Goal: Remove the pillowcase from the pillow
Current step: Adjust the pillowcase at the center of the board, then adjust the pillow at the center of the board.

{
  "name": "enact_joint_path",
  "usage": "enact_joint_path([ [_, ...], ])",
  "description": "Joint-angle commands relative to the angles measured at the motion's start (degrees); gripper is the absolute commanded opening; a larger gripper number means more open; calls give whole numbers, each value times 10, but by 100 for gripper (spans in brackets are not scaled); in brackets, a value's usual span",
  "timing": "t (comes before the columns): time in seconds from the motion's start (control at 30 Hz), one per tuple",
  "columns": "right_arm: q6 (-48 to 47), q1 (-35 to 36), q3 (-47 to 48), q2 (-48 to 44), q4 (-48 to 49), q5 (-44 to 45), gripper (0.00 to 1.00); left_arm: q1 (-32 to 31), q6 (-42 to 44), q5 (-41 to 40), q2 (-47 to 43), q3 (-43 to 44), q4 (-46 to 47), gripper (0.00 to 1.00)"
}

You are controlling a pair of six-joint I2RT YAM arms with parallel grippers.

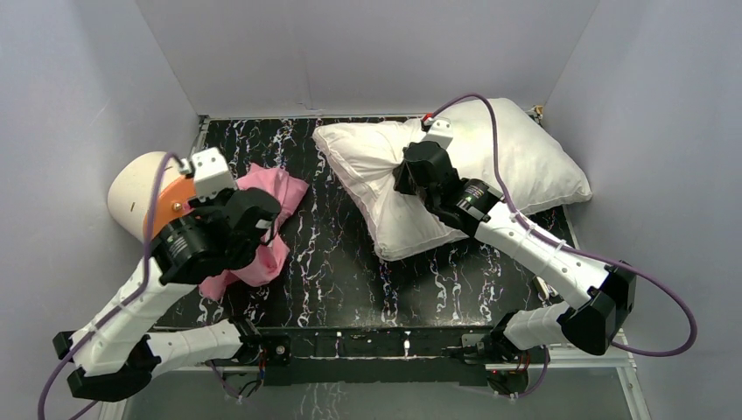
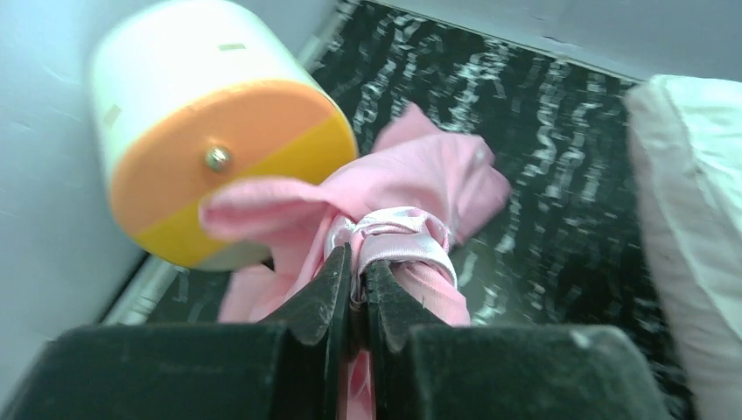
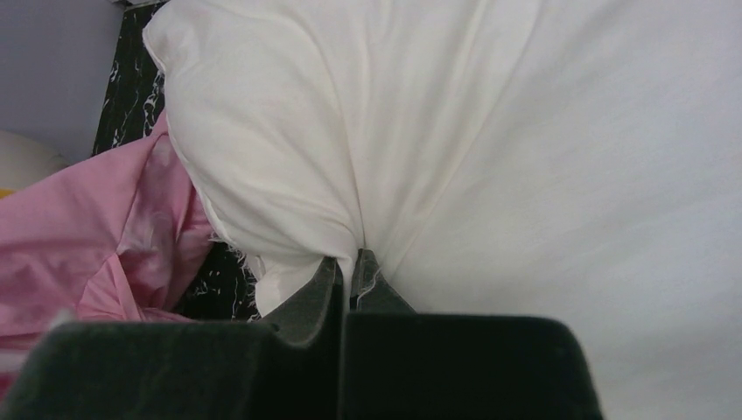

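Observation:
The pillow [image 1: 525,162] is bare. My right gripper next lowers toward the pillow's pillowcase-side edge [image 1: 357,178], below it and to the left in the top view, and releases.
The pink pillowcase [image 1: 271,194] lies bunched at the left of the table, fully apart from the white pillow [image 1: 525,162] at the back right. My left gripper [image 1: 262,229] is shut on a fold of the pillowcase [image 2: 411,201], satin edge wrapped at the fingertips [image 2: 337,280]. My right gripper [image 1: 404,182] is shut on a pinch of the pillow's white fabric [image 3: 525,157] near its left side. The pillowcase also shows at the left of the right wrist view [image 3: 79,236].
A cream-and-orange cylinder [image 1: 144,194] lies against the left wall beside the pillowcase; it fills the upper left of the left wrist view [image 2: 210,122]. The black marbled table [image 1: 332,254] is enclosed by grey walls on three sides.

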Motion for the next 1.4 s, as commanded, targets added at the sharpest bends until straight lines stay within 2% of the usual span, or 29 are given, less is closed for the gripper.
enact_joint_path([
  [0.0,12,-10,16,-8,34,20,0,48,136,-90,95,16,41,0],
  [0.07,10,-10,11,-6,35,-1,0,126,286,8,111,-5,157,0],
  [0.1,7,-10,8,-4,36,-19,0,172,321,80,112,-21,224,0],
  [0.2,5,-7,0,12,44,-82,0,262,350,265,111,-59,288,0],
  [0.27,4,-1,2,38,52,-131,0,299,349,348,136,-66,283,0],
  [0.33,2,5,24,81,45,-174,0,313,338,405,168,-68,268,0],
  [0.4,-12,13,70,137,17,-209,3,328,306,409,188,-87,258,4],
  [0.47,-37,19,115,166,-11,-233,11,356,283,436,186,-115,275,17],
  [0.5,-50,21,132,174,-31,-229,16,376,276,458,181,-130,284,28],
  [0.57,-81,21,136,165,-30,-218,28,413,272,488,175,-155,290,70],
  [0.6,-99,21,137,148,-27,-220,34,419,273,494,174,-159,288,81],
  [0.67,-136,21,149,126,-36,-225,48,423,275,504,171,-156,276,85],
  [0.73,-164,21,164,97,-63,-196,57,423,274,524,159,-154,275,90],
  [0.8,-190,21,163,68,-81,-122,67,423,274,553,147,-140,269,94],
  [0.9,-219,10,132,24,-87,40,80,423,274,616,128,-112,263,97],
  [0.97,-229,-20,102,3,-91,119,87,423,274,686,114,-97,267,98],
  [1.03,-232,-75,80,-11,-98,150,91,423,270,758,99,-88,276,98],
  [1.13,-238,-196,58,-18,-93,107,93,423,269,938,84,-120,348,98],
  [1.2,-236,-273,59,-3,-97,42,94,423,235,1028,84,-163,401,98],
  [1.3,-227,-350,64,37,-115,-6,95,414,198,1108,92,-228,462,98],
  [1.37,-222,-373,45,61,-125,-61,93,402,200,1109,97,-251,473,98],
])
